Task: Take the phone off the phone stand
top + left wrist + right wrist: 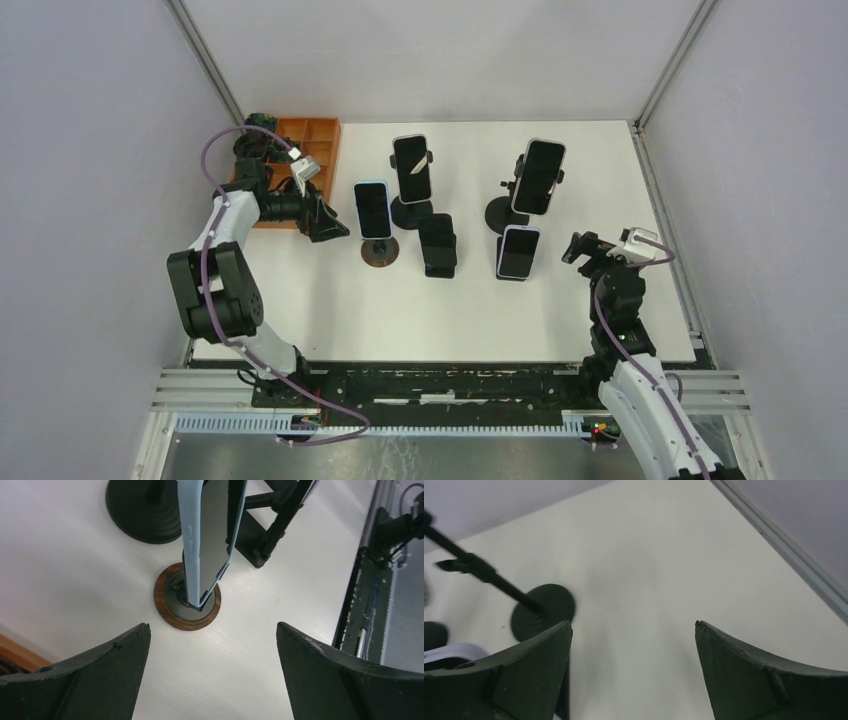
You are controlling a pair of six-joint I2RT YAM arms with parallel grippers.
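The left gripper will next move right in the top view and close its fingers around the phone's blue side edge (358,216) (192,565), because that edge faces the gripper.
A phone in a light blue case (373,210) stands upright on a stand with a round wooden base (379,251). My left gripper (330,225) hovers just left of it, open and empty. In the left wrist view the phone (207,540) is seen edge-on above the wooden base (172,617), ahead of the left gripper (212,630) and not between its fingers. My right gripper (578,247) is open and empty to the right of a white phone (518,251) on its stand. The right wrist view has the right gripper (633,625) over bare table.
Further phones on stands fill the table's middle: one on a black round base (411,168), a dark one (437,245), and a tall one at the back right (539,176). An orange compartment tray (322,133) sits at the back left. A black stand base (544,607) lies ahead of the right gripper.
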